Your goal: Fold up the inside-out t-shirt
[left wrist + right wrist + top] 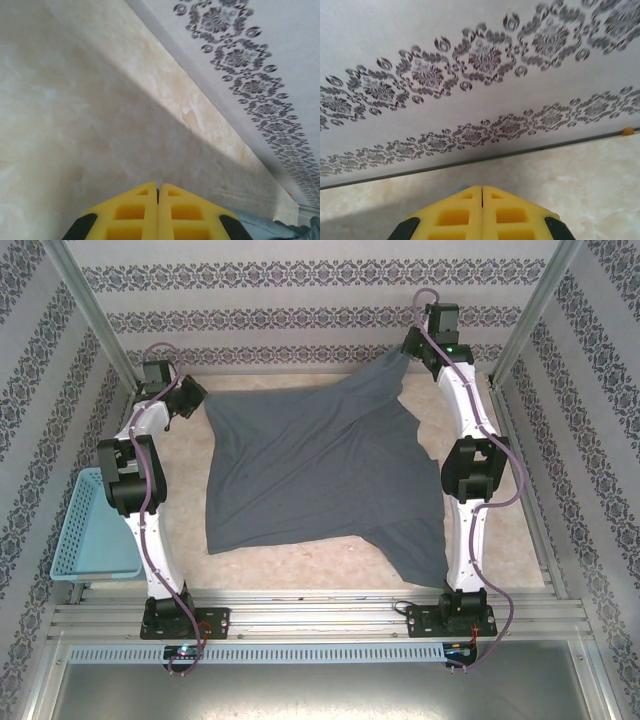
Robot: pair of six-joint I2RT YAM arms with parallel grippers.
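The robot's left gripper needs to move back and down over the shirt's basket-side edge (213, 463) to let go of the shirt's corner there, since the shirt's far edge is already stretched between both grippers.
The inside-out t-shirt (320, 470), dark slate-grey, lies spread over the pale table, stretched between two far corners. My left gripper (198, 400) is at the shirt's far-left corner, and its yellow jaws (158, 186) are pressed shut. A strip of grey cloth (272, 227) trails off beside them. My right gripper (408, 352) is at the back right, where the shirt's far-right corner is pulled up into a point. Those jaws (482, 188) are shut too, with a sliver of cloth (463, 188) showing at the tip. The pinched cloth itself is hidden by the fingers.
A light-blue mesh basket (95, 530) stands on the table at its left edge, beside the left arm. Patterned walls (300, 300) close in the back and sides, close to both grippers. Bare table (300, 560) shows in front of the shirt's near hem.
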